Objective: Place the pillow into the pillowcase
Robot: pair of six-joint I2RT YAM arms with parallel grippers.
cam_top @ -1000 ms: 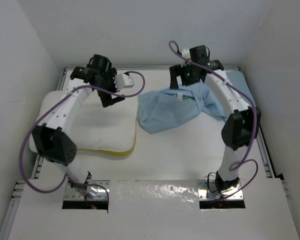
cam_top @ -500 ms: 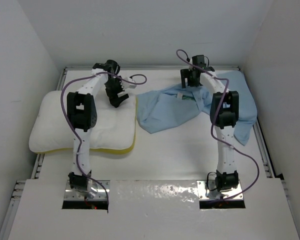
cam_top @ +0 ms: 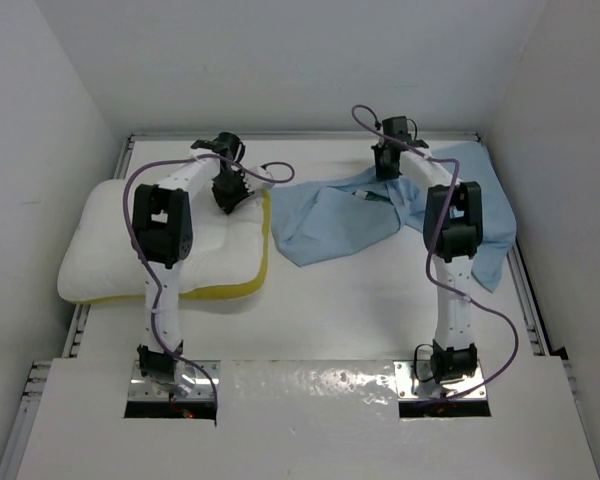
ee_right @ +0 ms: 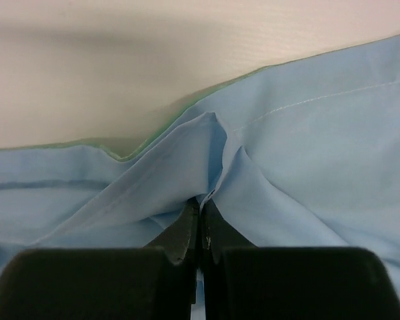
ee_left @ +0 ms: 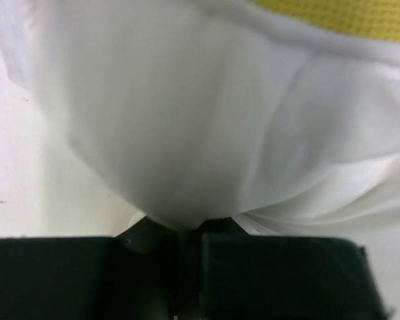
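Observation:
My left gripper will carry the corner of the pillow over the blue cloth toward my right gripper and release it there, as the pillow is outside the pillowcase.
The puffy white pillow (cam_top: pixel 150 245) with a yellow band (cam_top: pixel 242 288) along its edge lies at the left of the table. My left gripper (cam_top: pixel 228 196) sits at its far right corner and is shut on a bunch of white pillow (ee_left: pixel 187 133) fabric, which fills the left wrist view above the left gripper (ee_left: pixel 187 230). The light blue pillowcase (cam_top: pixel 335 220) lies crumpled at the right. My right gripper (cam_top: pixel 388 166) is at its far edge. In the right wrist view the right gripper (ee_right: pixel 203 205) pinches a raised fold of the pillowcase (ee_right: pixel 300 167), whose green rim (ee_right: pixel 180 110) shows.
White walls (cam_top: pixel 40 120) close in the table on the left, back and right. Metal rails (cam_top: pixel 528 290) run along the table's sides. Purple cables (cam_top: pixel 270 170) loop off both arms. The arm bases (cam_top: pixel 170 375) stand at the near edge.
Both arms have reached down to the far side of the table. The left gripper has shut on the pillow's corner and the right on the pillowcase's far edge, bunching both fabrics.

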